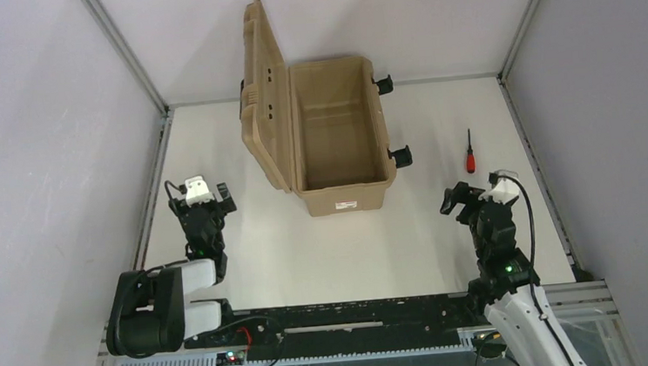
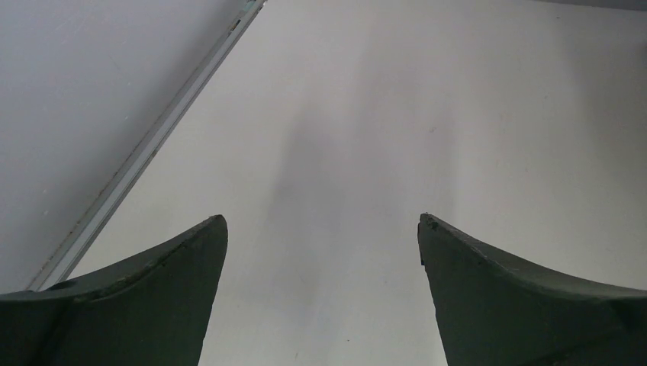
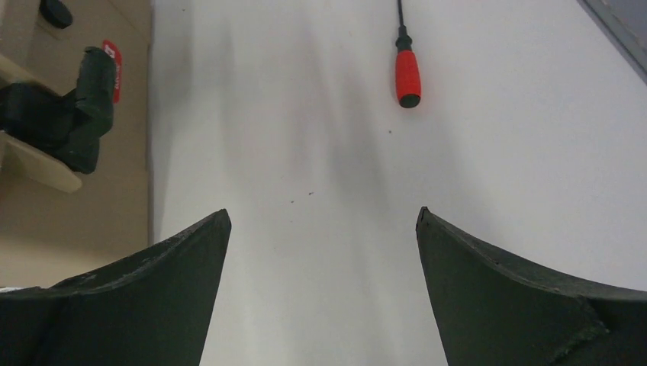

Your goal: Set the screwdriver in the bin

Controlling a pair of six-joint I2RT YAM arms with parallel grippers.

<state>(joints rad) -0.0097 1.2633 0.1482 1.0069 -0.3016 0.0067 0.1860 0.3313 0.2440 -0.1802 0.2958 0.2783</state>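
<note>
Next, my right gripper moves outward and lowers onto the screwdriver's red handle [image 1: 471, 163] [image 3: 407, 75], as the handle lies outward of its open fingers and below them.
The screwdriver [image 1: 470, 157], red handle and thin dark shaft, lies on the white table right of the bin, shaft pointing away from me. In the right wrist view it [image 3: 407, 72] lies ahead, slightly right of centre. The bin [image 1: 338, 134] is a tan case standing open and empty, its lid [image 1: 262, 92] raised on the left and black latches [image 1: 400, 155] on the right; its wall and a latch [image 3: 72, 114] show in the right wrist view. My right gripper [image 1: 466, 196] is open and empty, just near of the screwdriver. My left gripper [image 1: 210, 198] is open and empty at the left.
Grey walls with metal frame rails [image 1: 153, 188] bound the table left, right and back. In the left wrist view only bare table and the left rail [image 2: 145, 152] show. A black rail [image 1: 348, 316] runs along the near edge between the arm bases.
</note>
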